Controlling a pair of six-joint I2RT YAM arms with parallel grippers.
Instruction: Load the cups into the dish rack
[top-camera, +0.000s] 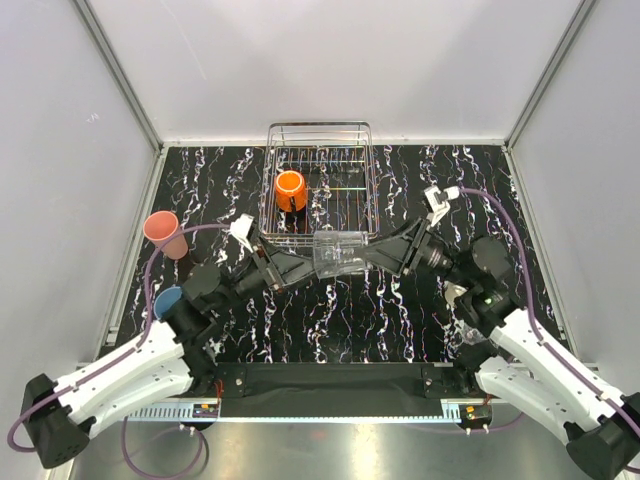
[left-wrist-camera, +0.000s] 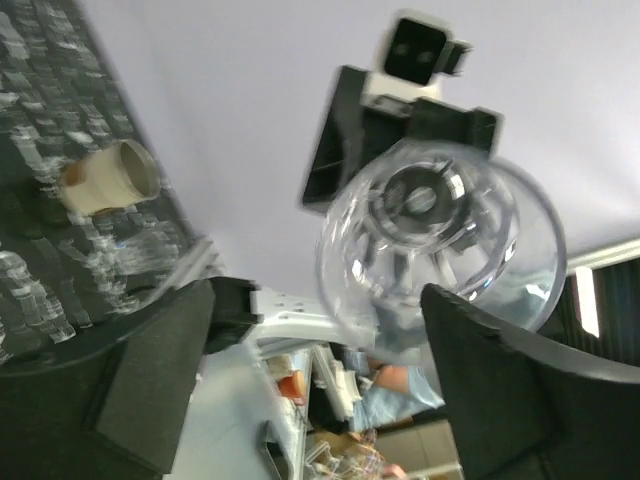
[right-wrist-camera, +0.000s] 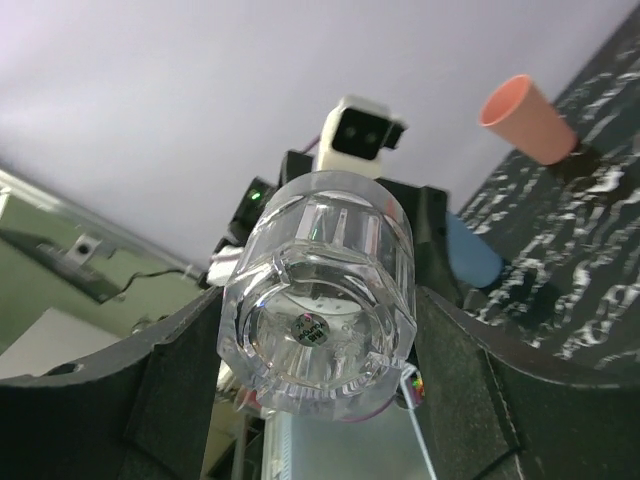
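Note:
I will move the glass (top-camera: 340, 255) outward with my right gripper, turn it opening down and lower it onto the rack wires beside the orange mug, as that space is free.
A clear glass (top-camera: 340, 255) hangs on its side just in front of the dish rack (top-camera: 320, 128), between my two grippers. My right gripper (top-camera: 388, 256) is shut on its base end; in the right wrist view the glass (right-wrist-camera: 318, 300) fills the gap between the fingers (right-wrist-camera: 460, 380). My left gripper (top-camera: 292, 268) is open at the mouth end. In the left wrist view the glass rim (left-wrist-camera: 440, 240) sits by one finger (left-wrist-camera: 500, 390), the other stands far off. An orange mug (top-camera: 290, 190) is in the rack.
A salmon-pink tumbler (top-camera: 165, 233) and a light blue cup (top-camera: 167, 300) stand at the left of the table; both also show in the right wrist view (right-wrist-camera: 525, 118), (right-wrist-camera: 470, 250). A beige cup (left-wrist-camera: 110, 177) stands upright on the table. White walls enclose the table.

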